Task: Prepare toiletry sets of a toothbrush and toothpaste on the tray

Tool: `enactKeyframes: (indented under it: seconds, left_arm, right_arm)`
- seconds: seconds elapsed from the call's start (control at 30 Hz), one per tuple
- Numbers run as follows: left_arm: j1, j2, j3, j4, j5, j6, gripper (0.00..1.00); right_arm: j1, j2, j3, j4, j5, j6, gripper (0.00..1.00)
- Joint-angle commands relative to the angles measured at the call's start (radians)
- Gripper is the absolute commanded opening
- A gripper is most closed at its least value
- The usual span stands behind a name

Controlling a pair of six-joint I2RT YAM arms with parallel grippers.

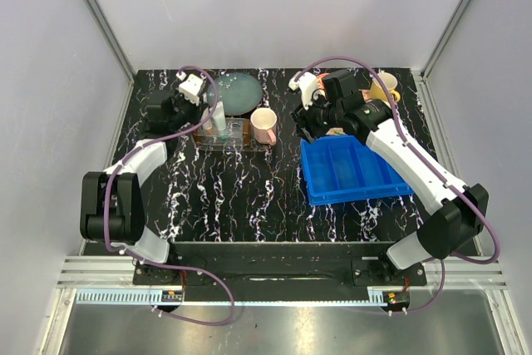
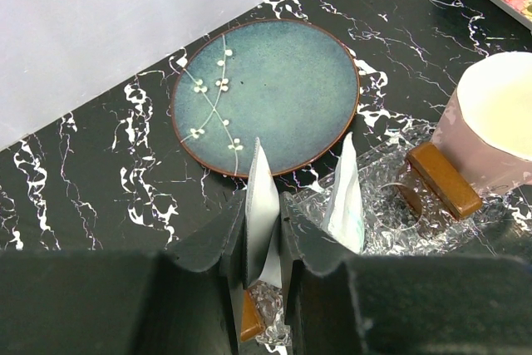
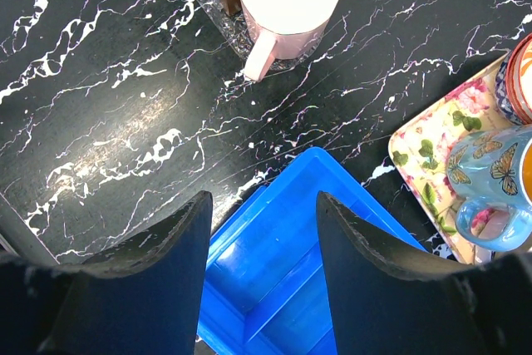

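Observation:
My left gripper lowers the white toothpaste tube (image 2: 259, 174) upright into the clear tray's end by the brown block next, since the second tube fills the next spot.
My left gripper (image 2: 263, 215) is shut on a white toothpaste tube (image 2: 259, 174), held upright with its lower end over the left end of the clear tray (image 2: 391, 214); its cap is hidden. A second white tube with teal markings (image 2: 347, 197) stands in the tray beside it. The tray's brown-ended rack (image 2: 443, 179) shows at the right. From above, the left gripper (image 1: 202, 104) hovers over the tray (image 1: 237, 140). My right gripper (image 3: 262, 205) is open and empty above a corner of the blue bin (image 3: 274, 263). No toothbrush shows.
A pink mug (image 1: 264, 125) stands against the tray's right end. A teal plate (image 1: 235, 93) lies behind the tray. The blue bin (image 1: 353, 170) sits at centre right. A patterned tray (image 3: 428, 151) with a butterfly mug (image 3: 490, 176) stands at the back right.

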Motion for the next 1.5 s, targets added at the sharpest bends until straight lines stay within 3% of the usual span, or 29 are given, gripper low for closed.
enactKeyframes:
  seconds: [0.0,1.47]
  left_arm:
    - [0.008,-0.002,-0.012,0.101,0.031,0.009,0.00]
    - [0.009,0.038,-0.062,0.159,0.034,0.018,0.00]
  right_arm:
    - [-0.005,-0.029,0.007,0.028,0.012,-0.002,0.58]
    - [-0.007,-0.022,-0.003,0.030,0.009,-0.008,0.59]
